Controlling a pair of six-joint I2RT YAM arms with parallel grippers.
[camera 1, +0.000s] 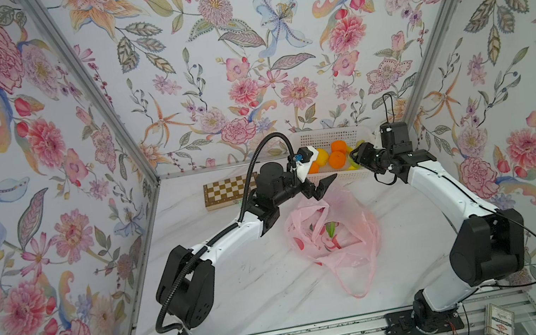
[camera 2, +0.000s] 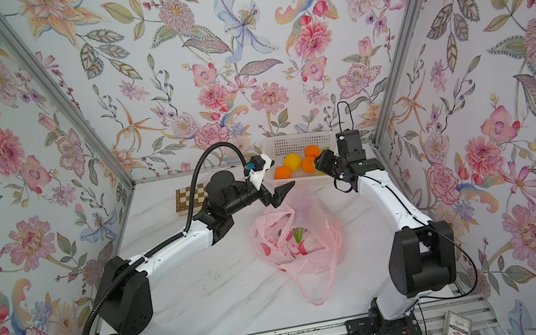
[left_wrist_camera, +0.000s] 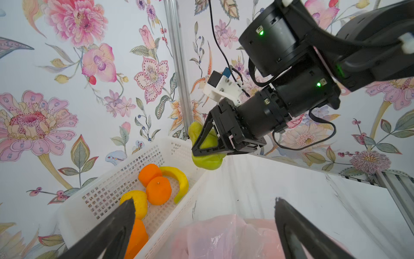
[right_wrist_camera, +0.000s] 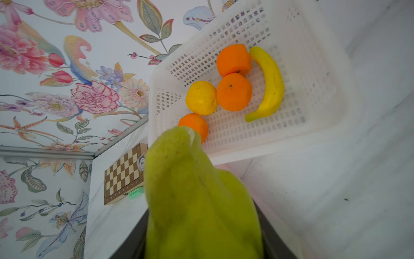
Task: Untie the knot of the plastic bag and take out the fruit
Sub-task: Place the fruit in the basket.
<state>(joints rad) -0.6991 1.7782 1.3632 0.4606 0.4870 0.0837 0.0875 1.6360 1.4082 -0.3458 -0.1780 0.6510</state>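
Note:
My right gripper should move outward past the near rim and down over the banana's near end (right_wrist_camera: pixel 257 114) to release the bumpy green fruit, since the basket (right_wrist_camera: pixel 313 134) already holds fruit.
The pink plastic bag (camera 1: pixel 333 239) (camera 2: pixel 311 254) lies open in the middle of the table, and a magenta and green fruit (camera 1: pixel 331 233) shows inside it. The knot is out of view; one loop handle (camera 1: pixel 358 285) trails loose toward the front. My left gripper (camera 1: pixel 325 186) (camera 2: pixel 284 194) (left_wrist_camera: pixel 205 201) hangs open just above the bag's far edge, nothing between its fingers. My right gripper (camera 1: pixel 356 160) (camera 2: pixel 318 167) (right_wrist_camera: pixel 201 224) is shut on a bumpy green fruit (left_wrist_camera: pixel 207 161) (right_wrist_camera: pixel 197 197), held over the near rim of the white basket (right_wrist_camera: pixel 313 134).
The white perforated basket (camera 1: pixel 327 133) (left_wrist_camera: pixel 74 215) at the back holds three oranges (right_wrist_camera: pixel 234 92), a yellow round fruit (right_wrist_camera: pixel 201 97) and a banana (right_wrist_camera: pixel 268 85). A folded chessboard (camera 1: pixel 226 190) lies back left. A small card box (camera 1: pixel 498 321) sits on the front rail.

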